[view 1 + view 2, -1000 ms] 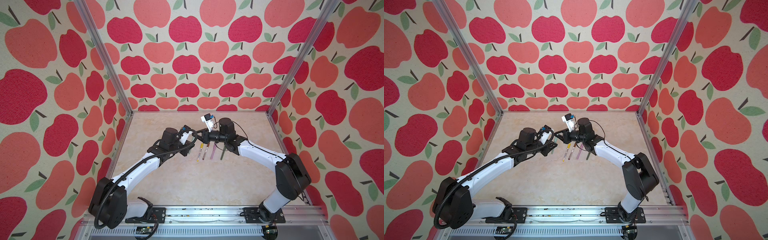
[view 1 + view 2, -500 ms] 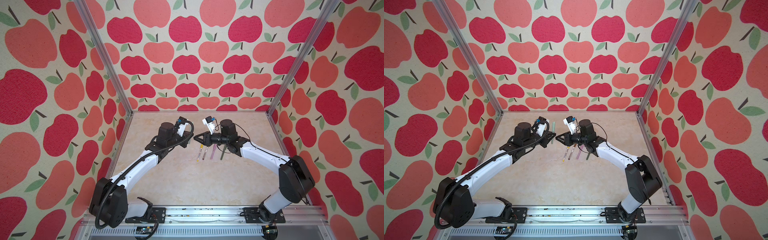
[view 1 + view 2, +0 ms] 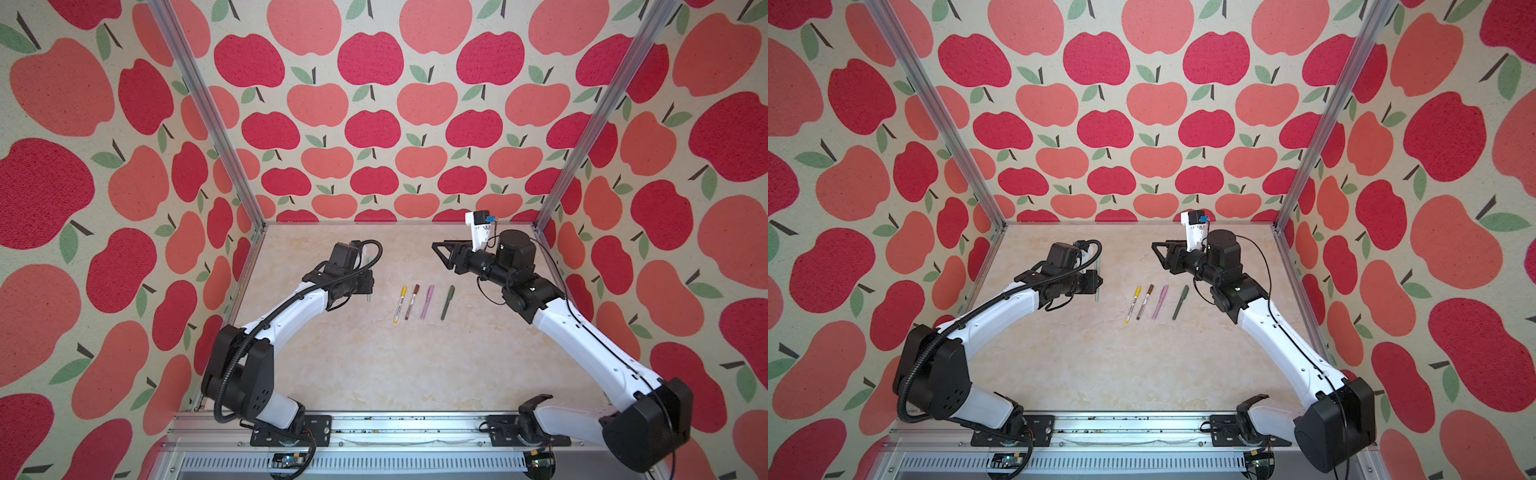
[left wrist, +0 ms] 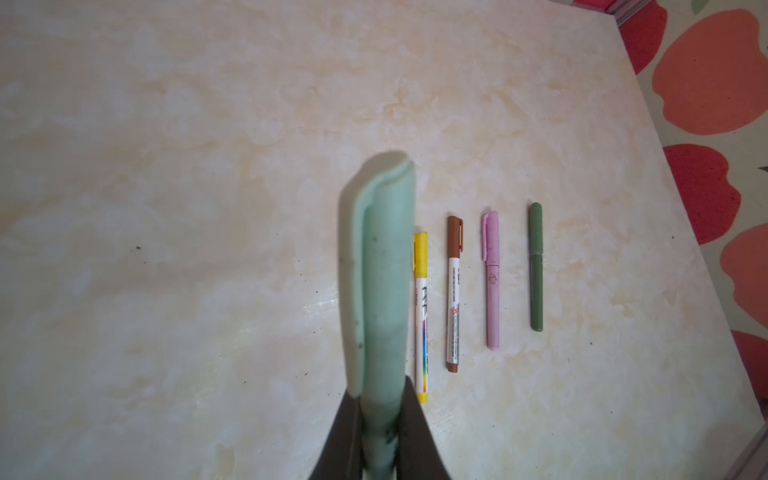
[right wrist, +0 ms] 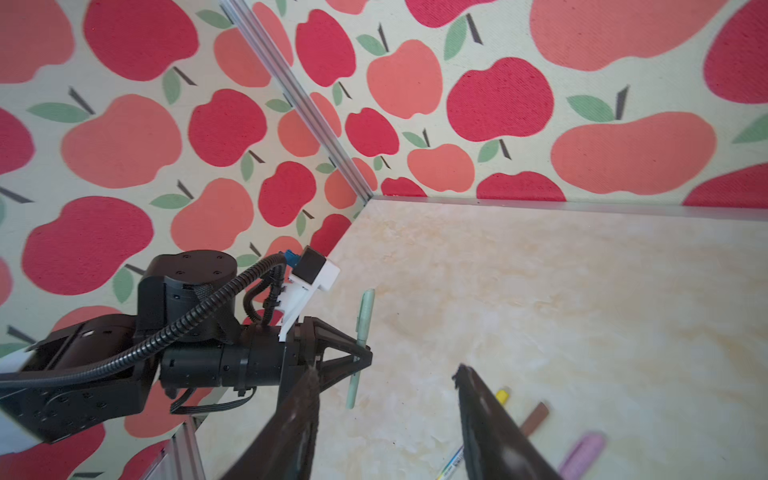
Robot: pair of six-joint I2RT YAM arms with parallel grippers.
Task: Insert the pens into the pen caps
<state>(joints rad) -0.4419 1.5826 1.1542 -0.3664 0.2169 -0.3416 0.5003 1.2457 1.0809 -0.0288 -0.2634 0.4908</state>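
Observation:
The sage green pen has its cap on, so I will next tilt my left gripper down and lower it to the bare tabletop [image 3: 381, 302] beside the yellow-capped pen to release.
My left gripper [image 3: 367, 286] [image 4: 380, 401] is shut on a pale sage green pen [image 4: 384, 270] [image 3: 1097, 277]. The pen stands upright above the table with its light green cap on, clip showing. The right wrist view shows the same pen [image 5: 362, 324] in those jaws. Well to its right, my right gripper [image 3: 439, 254] [image 5: 385, 370] hangs open and empty. Below, a row lies on the table: a yellow-capped white pen [image 3: 400, 304], a brown-capped white pen [image 3: 412, 301], a pink capped pen [image 3: 427, 301] and a dark green capped pen [image 3: 447, 302].
The beige marbled table [image 3: 374, 365] is closed in by apple-patterned walls with metal corner posts [image 3: 208, 112]. The rail with both arm bases [image 3: 386, 424] runs along the front edge. The four lying pens sit between the two grippers.
The grippers, which met above the row of pens, have drawn apart. The right one opened and let go. The left one carried the pale green pen leftward.

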